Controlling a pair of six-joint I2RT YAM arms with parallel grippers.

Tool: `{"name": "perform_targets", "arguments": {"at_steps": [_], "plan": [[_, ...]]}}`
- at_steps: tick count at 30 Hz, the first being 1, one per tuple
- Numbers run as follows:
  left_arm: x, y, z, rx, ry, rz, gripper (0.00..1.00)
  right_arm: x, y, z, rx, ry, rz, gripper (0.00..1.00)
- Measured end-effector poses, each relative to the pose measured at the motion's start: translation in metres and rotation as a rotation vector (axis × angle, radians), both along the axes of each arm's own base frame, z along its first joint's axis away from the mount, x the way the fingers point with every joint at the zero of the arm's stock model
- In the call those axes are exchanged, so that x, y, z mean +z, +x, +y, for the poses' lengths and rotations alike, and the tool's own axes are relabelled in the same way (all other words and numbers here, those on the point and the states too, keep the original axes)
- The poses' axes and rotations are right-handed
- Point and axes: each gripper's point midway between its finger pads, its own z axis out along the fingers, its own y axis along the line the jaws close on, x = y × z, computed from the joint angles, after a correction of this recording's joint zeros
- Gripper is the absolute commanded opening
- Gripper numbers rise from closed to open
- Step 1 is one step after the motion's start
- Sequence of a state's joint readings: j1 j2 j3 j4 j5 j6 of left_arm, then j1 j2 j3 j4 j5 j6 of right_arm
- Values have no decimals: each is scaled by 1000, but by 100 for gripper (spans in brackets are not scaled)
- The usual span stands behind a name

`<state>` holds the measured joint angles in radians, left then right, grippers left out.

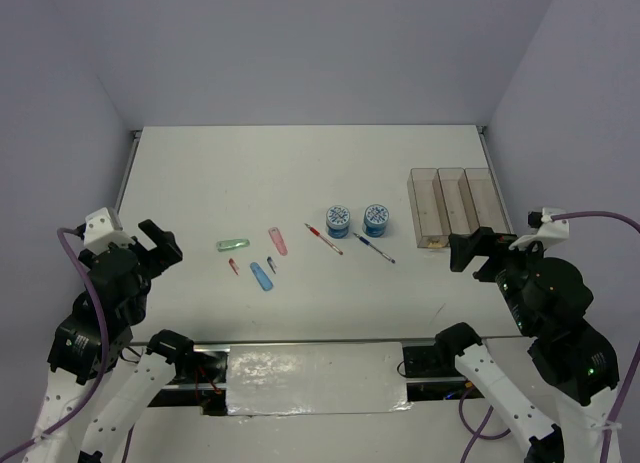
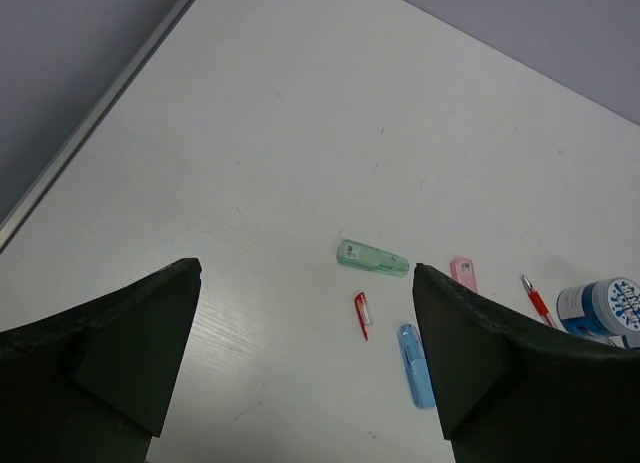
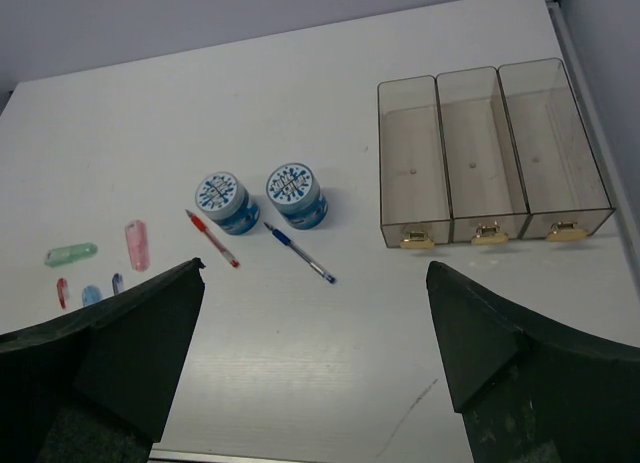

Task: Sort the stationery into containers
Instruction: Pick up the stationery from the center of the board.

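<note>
Next, my right gripper should move outward, to the left in the top view and down over the jar nearest the containers, because the jar's patterned top faces up.
The stationery lies loose mid-table: two blue-and-white jars, a red pen, a blue pen, and green, pink and blue oblong pieces, with a small red clip among them. Three joined clear containers stand at the right, nothing showing inside. My left gripper hovers open to the left of the green piece. My right gripper hangs open just in front of the containers. Neither holds anything.
A raised rim borders the table's left side, and grey walls close it in behind and at both sides. Small brass latches face me on the containers' near ends. A strip of white tape covers the near edge between the arm bases.
</note>
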<state>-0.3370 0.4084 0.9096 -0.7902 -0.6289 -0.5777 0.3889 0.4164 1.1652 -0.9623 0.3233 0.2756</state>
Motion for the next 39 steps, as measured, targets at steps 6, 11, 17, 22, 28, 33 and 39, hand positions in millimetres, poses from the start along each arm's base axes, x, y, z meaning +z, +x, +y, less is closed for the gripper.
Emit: {"name": "perform_targets", "arguments": {"at_steps": [6, 11, 17, 22, 28, 33, 39], "plan": [[0, 1, -2, -7, -1, -1, 99, 1, -1, 7, 41, 7, -2, 100], [-2, 4, -3, -9, 3, 12, 99, 0, 6, 27, 124, 38, 8, 100], [-3, 4, -3, -10, 4, 15, 99, -32, 54, 64, 172, 78, 174, 100], [-8, 5, -5, -20, 9, 28, 99, -93, 100, 87, 159, 57, 377, 100], [-10, 8, -8, -42, 22, 41, 99, -156, 145, 96, 92, -36, 552, 100], [-14, 13, -12, -55, 27, 66, 99, -195, 176, 104, 76, -104, 650, 100], [-14, 15, -14, -64, 22, 62, 99, -225, 204, 112, 75, -152, 698, 100]]}}
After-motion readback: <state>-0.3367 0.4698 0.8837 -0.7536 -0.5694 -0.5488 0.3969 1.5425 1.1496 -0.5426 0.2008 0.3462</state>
